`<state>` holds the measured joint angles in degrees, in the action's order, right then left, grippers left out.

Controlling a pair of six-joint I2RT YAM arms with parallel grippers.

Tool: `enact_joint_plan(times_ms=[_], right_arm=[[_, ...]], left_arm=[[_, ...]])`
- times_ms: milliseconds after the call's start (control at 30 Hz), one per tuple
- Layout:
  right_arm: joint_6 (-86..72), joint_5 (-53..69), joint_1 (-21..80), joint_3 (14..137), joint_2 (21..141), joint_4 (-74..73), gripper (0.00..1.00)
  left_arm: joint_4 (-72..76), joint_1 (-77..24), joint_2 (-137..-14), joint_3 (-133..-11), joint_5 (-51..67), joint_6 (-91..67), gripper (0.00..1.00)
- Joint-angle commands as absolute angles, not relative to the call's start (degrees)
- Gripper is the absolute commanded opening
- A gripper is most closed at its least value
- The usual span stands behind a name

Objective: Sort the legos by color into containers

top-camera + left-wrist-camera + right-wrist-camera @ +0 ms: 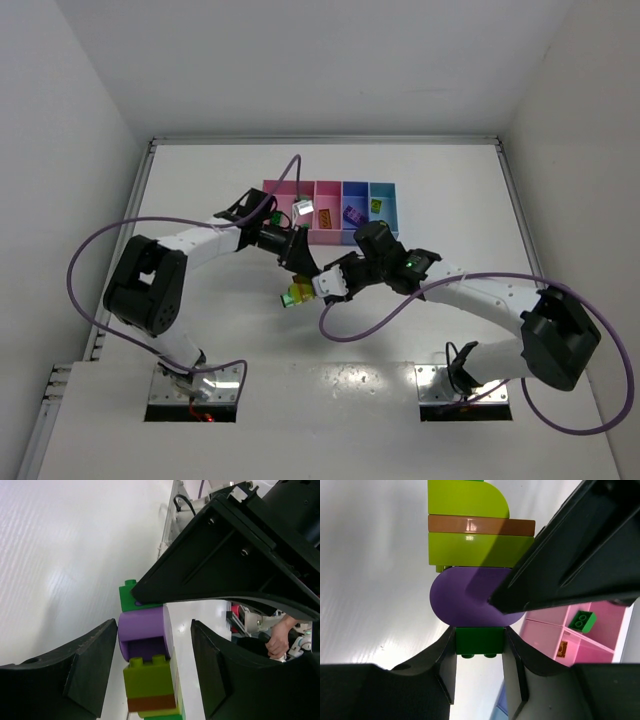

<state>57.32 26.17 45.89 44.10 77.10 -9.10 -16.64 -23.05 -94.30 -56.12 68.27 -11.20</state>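
My right gripper will next leave the clump, then move outward over the wide pink bin (288, 200) (606, 625) to release its brick, as a dark green one already lies there.
A clump of legos (298, 293) is held above the table in front of the bins. From one end it stacks a dark green brick (480, 641), a rounded purple brick (465, 597), and yellow-green (465, 500) and orange (480, 525) bricks. My right gripper (480, 650) is shut on the dark green brick. My left gripper (155, 665) is open, with its fingers (75, 670) either side of the purple brick (145, 630). In the top view the left gripper (303, 272) and the right gripper (322, 285) meet at the clump.
The four joined bins stand behind: wide pink (280, 192), narrow pink (327, 190), blue (355, 190), light blue (383, 190). They hold an orange brick (326, 219), a purple one (352, 216), a yellow-green one (377, 205) and some dark green ones.
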Motion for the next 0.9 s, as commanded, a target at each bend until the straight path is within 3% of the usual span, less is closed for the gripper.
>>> enact_joint_plan(times_ms=[0, 667, 867], right_arm=[[60.9, 28.9, 46.2, 46.7, 75.5, -7.7, 0.0], [71.8, 31.3, 45.7, 47.2, 75.5, -15.8, 0.0], [72.3, 31.3, 45.7, 48.2, 76.1, -15.8, 0.0]], left_arm=[[-17.0, -24.5, -95.0, -59.1, 70.7, -9.0, 0.66], [-28.4, -26.3, -97.9, -64.1, 70.5, 0.4, 0.66], [-29.4, -28.2, -97.9, -64.6, 69.3, 1.6, 0.57]])
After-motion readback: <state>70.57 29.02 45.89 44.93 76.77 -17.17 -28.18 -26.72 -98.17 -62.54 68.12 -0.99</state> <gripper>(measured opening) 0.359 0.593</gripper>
